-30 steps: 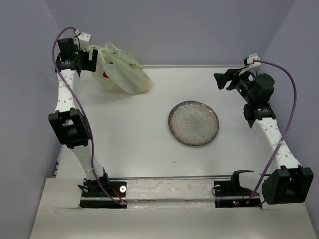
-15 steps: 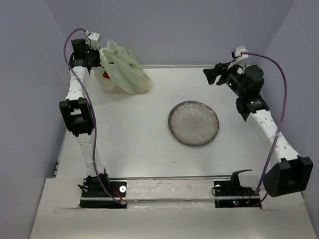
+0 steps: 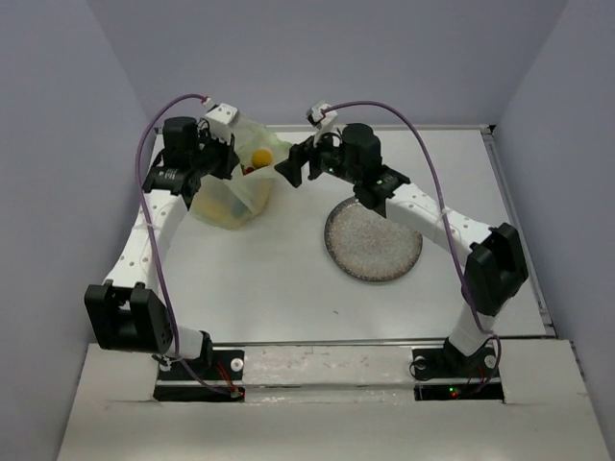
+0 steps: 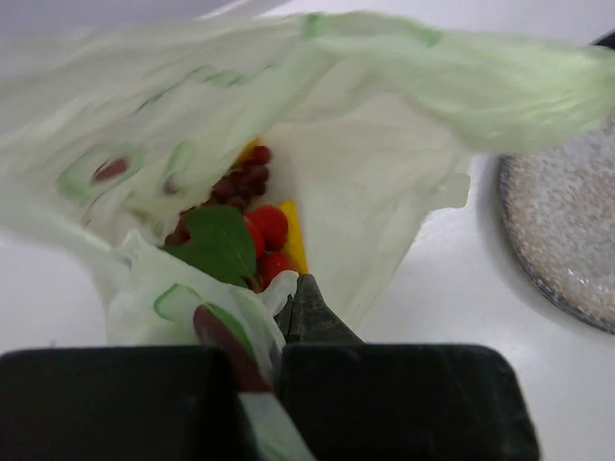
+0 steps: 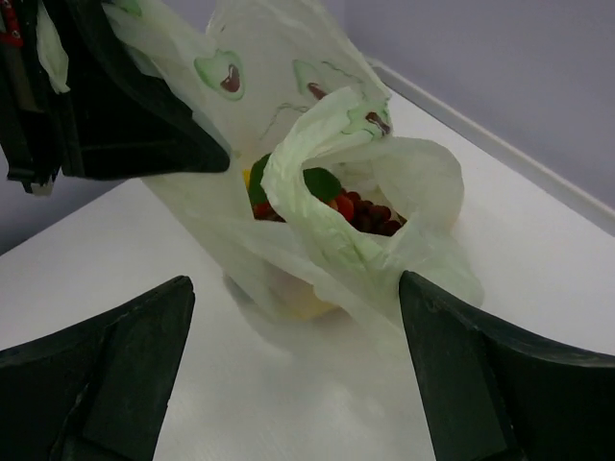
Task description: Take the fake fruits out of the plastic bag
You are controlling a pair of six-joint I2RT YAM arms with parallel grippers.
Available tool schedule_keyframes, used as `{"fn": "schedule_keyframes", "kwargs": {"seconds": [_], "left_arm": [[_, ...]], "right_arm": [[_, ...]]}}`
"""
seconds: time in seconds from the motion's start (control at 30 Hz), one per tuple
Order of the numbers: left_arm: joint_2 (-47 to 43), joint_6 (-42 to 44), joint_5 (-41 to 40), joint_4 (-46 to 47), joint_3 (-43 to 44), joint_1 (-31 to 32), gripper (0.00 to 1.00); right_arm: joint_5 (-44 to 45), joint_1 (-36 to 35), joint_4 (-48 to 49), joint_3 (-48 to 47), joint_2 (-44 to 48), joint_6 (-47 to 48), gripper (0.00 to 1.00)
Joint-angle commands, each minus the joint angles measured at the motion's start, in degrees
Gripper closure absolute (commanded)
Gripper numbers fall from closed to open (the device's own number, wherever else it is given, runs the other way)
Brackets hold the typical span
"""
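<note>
Fruits sit deep inside the bag, so my left gripper draws the bag's edge back next and releases it over the bare tabletop, which lies back of the gripper.
The pale yellow-green plastic bag [image 3: 229, 200] stands at the back left of the table, its mouth held up and open. My left gripper [image 3: 231, 154] is shut on the bag's edge [image 4: 207, 307], with film pinched between its fingers [image 4: 312, 312]. Inside lie the fake fruits: red round ones [image 4: 268, 227], a green leaf [image 4: 219, 242], a yellow piece [image 4: 291, 242] and dark grapes [image 4: 242, 182]. A yellow fruit [image 3: 259, 157] shows at the mouth from above. My right gripper [image 3: 288, 169] hangs open just right of the bag, its fingers [image 5: 115, 365] straddling the bag's near side [image 5: 327, 240] without touching it.
A round speckled grey plate [image 3: 373, 240] lies right of the bag, under my right arm, and its rim [image 4: 567, 240] shows in the left wrist view. The left gripper's body [image 5: 125, 115] looms at the upper left of the right wrist view.
My left gripper has shut on the bag and drawn it right and nearer, mouth up. The right arm has swung from the far right across to the bag and opened wider.
</note>
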State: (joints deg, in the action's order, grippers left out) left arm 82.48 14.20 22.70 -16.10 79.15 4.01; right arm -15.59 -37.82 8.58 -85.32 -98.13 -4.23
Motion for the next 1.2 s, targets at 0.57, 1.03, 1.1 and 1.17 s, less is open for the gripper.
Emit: {"fn": "schedule_keyframes", "kwargs": {"seconds": [0.57, 1.03, 1.1, 1.17], "left_arm": [[-10.67, 0.48, -4.06, -5.70, -11.04, 4.25, 1.00], [-11.64, 1.80, -8.27, -8.33, -2.45, 3.20, 1.00], [-10.50, 2.59, -10.38, -9.82, 4.91, 2.93, 1.00], [-9.88, 3.56, -9.70, -12.37, 10.55, 2.84, 1.00]], "right_arm": [[-8.57, -0.94, -3.29, -16.09, -17.26, 14.42, 0.00], [-1.04, -0.41, -1.11, -37.49, -25.47, -3.59, 0.99], [6.49, 0.98, -1.20, -28.83, -16.63, -3.51, 0.99], [13.18, 1.78, -1.20, -18.20, -10.19, -3.42, 0.99]]}}
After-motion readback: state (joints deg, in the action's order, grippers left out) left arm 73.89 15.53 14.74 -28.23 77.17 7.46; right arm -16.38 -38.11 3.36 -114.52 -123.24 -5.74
